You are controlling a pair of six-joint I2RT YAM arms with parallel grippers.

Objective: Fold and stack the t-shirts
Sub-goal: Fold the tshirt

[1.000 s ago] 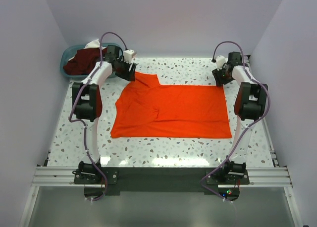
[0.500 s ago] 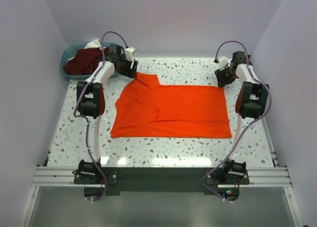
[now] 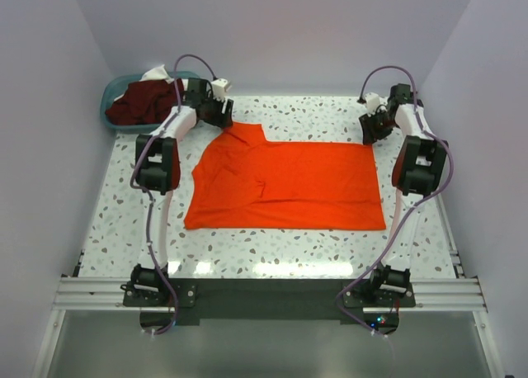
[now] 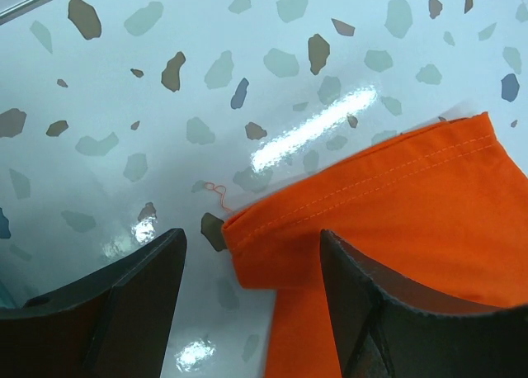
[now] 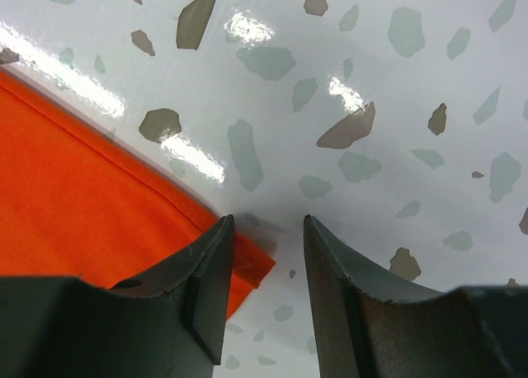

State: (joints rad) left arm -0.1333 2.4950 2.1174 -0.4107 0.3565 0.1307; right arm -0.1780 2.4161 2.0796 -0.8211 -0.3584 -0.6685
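Observation:
Only the hem corner's tip [image 3: 370, 146] [image 5: 255, 262] pokes out, so next I need to lift my right gripper slightly back, then lower it astride that corner.
A bright orange-red t-shirt [image 3: 285, 184] lies spread flat in the middle of the table. My left gripper [image 3: 223, 117] is at its far left sleeve. In the left wrist view the gripper [image 4: 252, 258] is open, and the hemmed sleeve corner [image 4: 272, 238] lies between the fingers on the table. My right gripper [image 3: 373, 134] is at the shirt's far right corner. In the right wrist view it [image 5: 268, 233] is open, low over the table, and the shirt's corner tip [image 5: 254, 266] pokes out beside the left finger [image 5: 202, 279]. Dark maroon t-shirts [image 3: 142, 101] and some white cloth [image 3: 155, 71] sit in the basket.
A teal plastic basket [image 3: 110, 114] stands at the far left corner of the speckled table [image 3: 272, 250]. Plain walls close in the back and both sides. Both arms reach along the table's side edges.
My left gripper has shifted slightly toward the far edge and to the right over the shirt's far left corner, while my right gripper has barely moved. The right jaws have narrowed a little. The shirt has not moved.

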